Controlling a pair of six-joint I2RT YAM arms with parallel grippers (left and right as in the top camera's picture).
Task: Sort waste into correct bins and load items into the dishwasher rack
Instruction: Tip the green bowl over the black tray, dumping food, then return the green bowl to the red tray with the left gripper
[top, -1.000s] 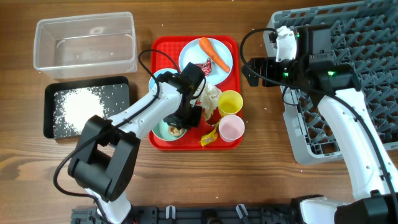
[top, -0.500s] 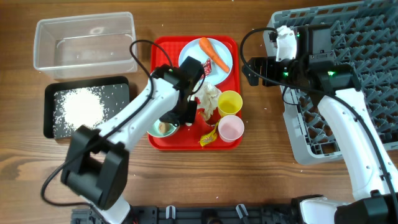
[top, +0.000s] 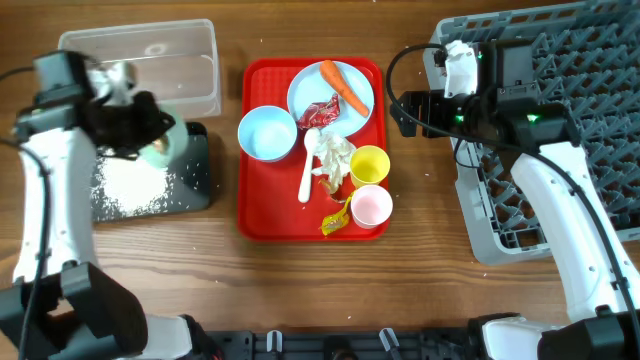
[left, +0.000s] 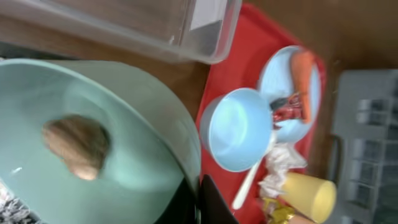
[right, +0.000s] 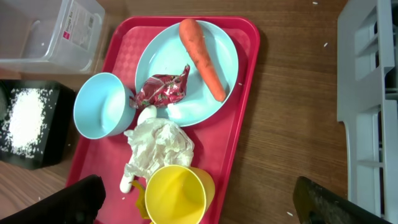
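Next, my left gripper empties the bowl over the black tray (top: 192, 172), then crosses down onto the red tray's near corner (top: 266, 196) by the blue bowl, where the tray is bare.
My left gripper (top: 150, 135) (left: 198, 200) is shut on the rim of a teal bowl (top: 157, 150) (left: 130, 118). It holds the bowl, with a brown food lump (left: 78, 146) inside, above the black tray (top: 192, 172), which has rice (top: 130, 180) in it. The clear tub (top: 140, 65) stands behind. The red tray (top: 262, 205) carries a blue bowl (top: 268, 133), a plate (top: 310, 90) with a carrot (top: 343, 87) and red wrapper (top: 322, 110), tissue (top: 337, 155), a spoon (top: 307, 175), a yellow cup (top: 369, 165), a pink cup (top: 371, 206) and a yellow wrapper (top: 336, 221). My right gripper (top: 400, 112) (right: 196, 200) is open and empty, right of the tray.
The grey dishwasher rack (top: 560, 120) fills the right side, under and behind my right arm. Bare wooden table lies in front of the red tray and between the tray and the rack.
My left arm has lifted the teal bowl with the brown lump off the red tray and swung it left over the black tray. The right arm has not moved.
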